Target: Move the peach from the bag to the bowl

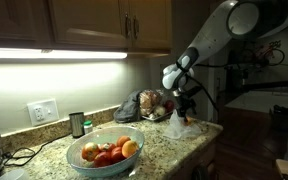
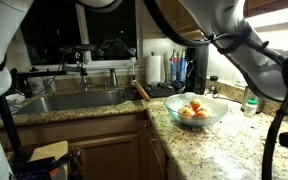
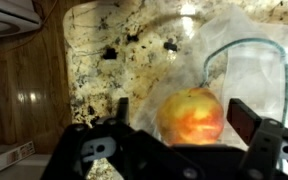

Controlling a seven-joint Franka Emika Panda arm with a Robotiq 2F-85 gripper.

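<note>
My gripper is still above the peach, so it should go down farther over the peach (image 1: 188, 120) (image 3: 191, 117) next, with one open finger passing on each side.
A yellow-red peach (image 3: 191, 117) lies on a clear plastic bag (image 3: 239, 55) on the speckled granite counter. In the wrist view my gripper (image 3: 184, 112) straddles the peach, fingers open with a gap on each side. In an exterior view the gripper (image 1: 182, 103) hangs low over the bag (image 1: 177, 127) near the counter's far corner. The clear glass bowl (image 1: 84, 158) holds several peaches and apples and stands nearer the camera; it also shows in an exterior view (image 2: 216, 112).
A dark cup (image 1: 77, 124) and a wall outlet (image 1: 42, 111) stand behind the bowl. A heap of dark bags (image 1: 139, 105) sits by the wall. A sink (image 2: 74, 100), a paper towel roll (image 2: 156, 68) and the counter edge (image 1: 199, 140) are nearby.
</note>
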